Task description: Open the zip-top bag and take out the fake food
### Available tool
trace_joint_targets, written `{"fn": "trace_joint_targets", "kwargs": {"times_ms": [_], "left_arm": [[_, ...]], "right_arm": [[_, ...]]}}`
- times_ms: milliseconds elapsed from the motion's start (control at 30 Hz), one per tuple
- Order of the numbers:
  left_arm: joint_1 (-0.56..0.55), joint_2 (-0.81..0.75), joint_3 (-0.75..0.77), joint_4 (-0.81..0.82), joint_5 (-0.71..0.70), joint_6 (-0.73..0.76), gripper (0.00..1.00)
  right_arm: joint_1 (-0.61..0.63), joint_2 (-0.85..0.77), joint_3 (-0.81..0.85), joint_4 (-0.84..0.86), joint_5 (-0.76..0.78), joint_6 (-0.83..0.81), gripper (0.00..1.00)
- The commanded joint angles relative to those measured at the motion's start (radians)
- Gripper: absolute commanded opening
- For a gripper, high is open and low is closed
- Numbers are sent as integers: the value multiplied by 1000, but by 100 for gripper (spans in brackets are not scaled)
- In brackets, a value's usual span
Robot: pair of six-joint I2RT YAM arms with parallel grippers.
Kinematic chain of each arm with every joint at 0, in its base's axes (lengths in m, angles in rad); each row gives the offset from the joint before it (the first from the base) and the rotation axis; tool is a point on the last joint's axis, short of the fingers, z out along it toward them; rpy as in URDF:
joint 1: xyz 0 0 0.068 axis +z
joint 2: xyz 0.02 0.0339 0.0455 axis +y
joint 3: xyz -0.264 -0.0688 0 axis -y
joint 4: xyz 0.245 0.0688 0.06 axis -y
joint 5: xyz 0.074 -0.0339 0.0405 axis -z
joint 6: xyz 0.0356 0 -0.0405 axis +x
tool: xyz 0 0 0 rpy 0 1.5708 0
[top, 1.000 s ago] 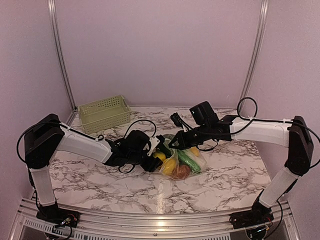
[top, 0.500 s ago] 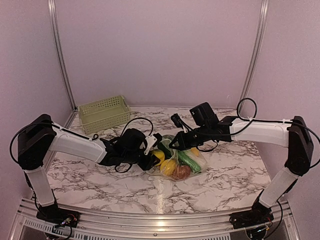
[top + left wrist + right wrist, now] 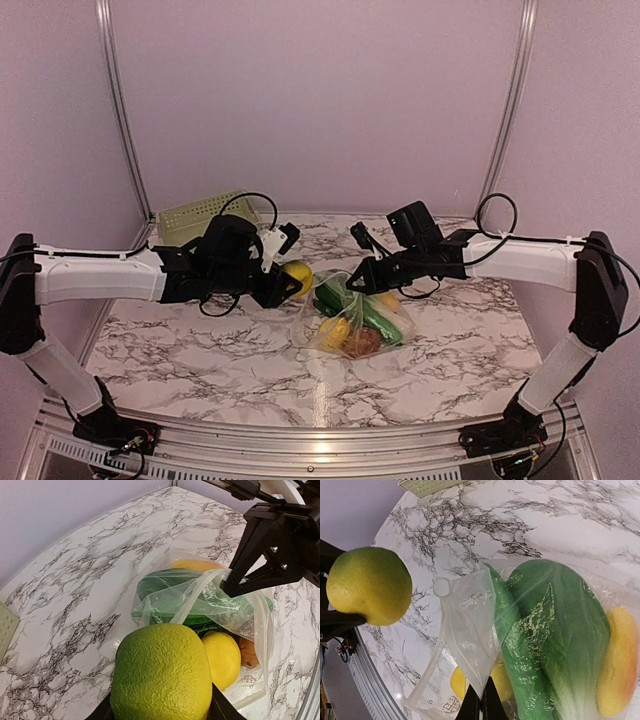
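Observation:
I will next lift the citrus fruit [image 3: 161, 675] outward over the lattice basket with my left gripper, then lower the fruit into the basket.
The zip-top bag [image 3: 372, 328] lies mid-table with its mouth open toward the left. My right gripper [image 3: 362, 286] is shut on the upper rim of the bag [image 3: 467, 615], with the fingertips [image 3: 481, 700] pinching the clear flap. Inside the bag is fake food: a green leafy vegetable [image 3: 555, 630], a yellow lemon [image 3: 222, 657] and an orange-brown piece [image 3: 248, 652]. My left gripper [image 3: 290, 281] is shut on a yellow-green citrus fruit [image 3: 161, 675]. It holds the fruit above the table, left of the bag mouth and outside it.
A light green lattice basket [image 3: 203, 219] stands at the back left, behind the left arm. Both forearms reach over the middle of the marble table [image 3: 180, 350]. Its metal front rail [image 3: 300, 440] runs along the near edge.
My left gripper has come out of the bag mouth holding the citrus fruit, rising and moving back to the left. The right gripper has kept its pinch on the bag rim.

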Motion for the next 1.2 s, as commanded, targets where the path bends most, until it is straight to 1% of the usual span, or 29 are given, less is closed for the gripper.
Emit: {"fn": "trace_joint_targets", "kwargs": {"times_ms": [0, 67, 300, 467, 600, 733, 900, 1167], "left_arm": [[115, -25, 129, -131, -3, -39, 39], [163, -4, 201, -154, -4, -54, 40], [309, 119, 390, -204, -77, -122, 41], [403, 260, 536, -291, -155, -126, 41], [471, 361, 627, -322, -199, -149, 41], [534, 461, 697, -320, -190, -191, 41], [602, 585, 786, -309, -147, -257, 41], [662, 773, 943, -348, -143, -326, 41]], "right_arm": [[-35, -10, -5, 12, 2, -29, 0], [-42, -14, -9, 14, 0, -38, 0], [-60, -21, -10, 12, 6, -60, 0], [-62, -27, -8, 12, 15, -86, 0], [-63, -32, -5, 10, 15, -110, 0], [-63, -29, 0, 5, 11, -124, 0], [-62, -12, 20, -20, 6, -142, 0], [-63, 4, 39, -34, -4, -153, 0]]}}
